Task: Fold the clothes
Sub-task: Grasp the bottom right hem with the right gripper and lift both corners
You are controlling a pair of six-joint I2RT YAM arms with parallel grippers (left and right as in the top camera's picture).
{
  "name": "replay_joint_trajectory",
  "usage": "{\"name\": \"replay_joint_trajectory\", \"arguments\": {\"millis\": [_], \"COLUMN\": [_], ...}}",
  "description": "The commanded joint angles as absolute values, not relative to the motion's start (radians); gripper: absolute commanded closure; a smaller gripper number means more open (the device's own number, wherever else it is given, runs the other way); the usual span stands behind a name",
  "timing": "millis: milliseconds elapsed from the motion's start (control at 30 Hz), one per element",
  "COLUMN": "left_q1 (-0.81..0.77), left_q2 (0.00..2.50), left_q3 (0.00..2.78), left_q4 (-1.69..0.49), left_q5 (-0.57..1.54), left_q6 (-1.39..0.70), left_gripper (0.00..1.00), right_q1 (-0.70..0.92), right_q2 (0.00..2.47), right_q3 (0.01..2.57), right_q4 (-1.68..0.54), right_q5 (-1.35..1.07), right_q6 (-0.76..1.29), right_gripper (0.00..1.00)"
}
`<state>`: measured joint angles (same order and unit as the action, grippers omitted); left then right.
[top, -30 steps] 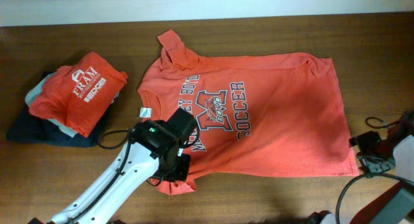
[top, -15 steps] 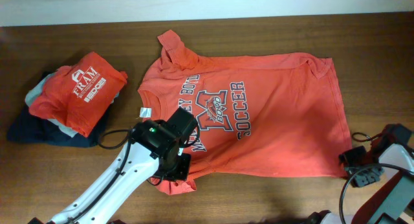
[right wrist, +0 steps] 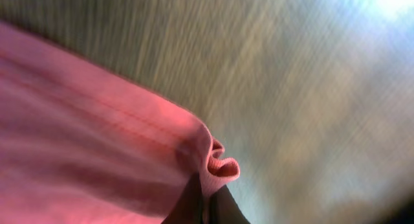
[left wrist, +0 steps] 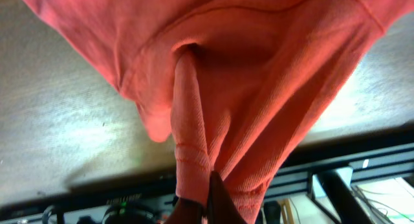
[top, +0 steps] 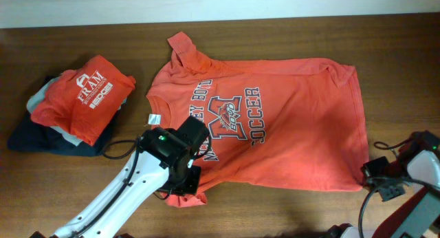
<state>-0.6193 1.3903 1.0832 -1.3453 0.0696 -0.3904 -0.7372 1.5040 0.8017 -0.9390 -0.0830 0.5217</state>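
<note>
The front of the T-shirt is spread out flat ahead, so the robot's left gripper should next carry the near sleeve outward across it, over the print (top: pixel 192 117) next to the T-shirt's collar, and let go.
The clothes, one large orange-red T-shirt (top: pixel 289 128) with a navy-and-white "BOYD SOCCER" print, lie spread face up on the wooden table (top: pixel 399 59), collar to the left. My left gripper (top: pixel 187 185) is at the near sleeve and is shut on a bunch of its fabric. In the left wrist view the T-shirt (left wrist: pixel 246 75) hangs from that gripper (left wrist: pixel 206 201). My right gripper (top: pixel 371 172) is at the near right hem corner. The right wrist view shows it (right wrist: pixel 207 201) shut on the curled T-shirt (right wrist: pixel 97 153) edge.
A pile of folded garments stands at the left: a smaller red "FRAM" shirt (top: pixel 86 93) on top of grey (top: pixel 38 95) and navy (top: pixel 34 138) ones. Black cables (top: pixel 402 131) lie near the right arm. A pale wall (top: pixel 206 4) runs along the table's far edge.
My right gripper moved left to the near right hem corner and shut on it; the corner has drawn in slightly. The left gripper stayed shut on the sleeve.
</note>
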Motion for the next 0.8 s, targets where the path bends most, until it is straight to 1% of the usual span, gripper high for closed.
{"name": "replay_joint_trajectory", "arguments": {"millis": [0, 133, 267, 567, 667, 767], "left_q1": [-0.613, -0.612, -0.612, -0.612, -0.612, -0.612], "left_q2": [1.383, 1.383, 1.383, 1.388, 1.389, 1.389], "left_q3": [1.125, 1.159, 1.168, 1.168, 1.168, 1.168], "left_q4": [-1.375, -1.368, -1.325, -1.203, -1.192, -1.171], "left_q5": [0.024, -0.033, -0.083, -0.144, -0.179, -0.234], "left_q6": [-0.403, -0.387, -0.364, -0.286, -0.285, -0.266], "left_gripper": [0.99, 0.99, 0.99, 0.99, 0.99, 1.00], "right_q1": [-0.740, -0.740, -0.738, -0.645, -0.624, -0.601], "right_q2": [1.431, 1.401, 1.401, 1.401, 1.401, 1.401], "right_q3": [0.900, 0.937, 0.941, 0.941, 0.941, 0.941], "right_q4": [-1.004, -0.987, -0.905, -0.636, -0.557, -0.477], "right_q5": [-0.120, -0.268, -0.428, -0.582, -0.588, -0.587], "right_q6": [0.475, 0.458, 0.453, 0.468, 0.513, 0.514], "right_gripper": [0.96, 0.96, 0.96, 0.96, 0.96, 0.96]}}
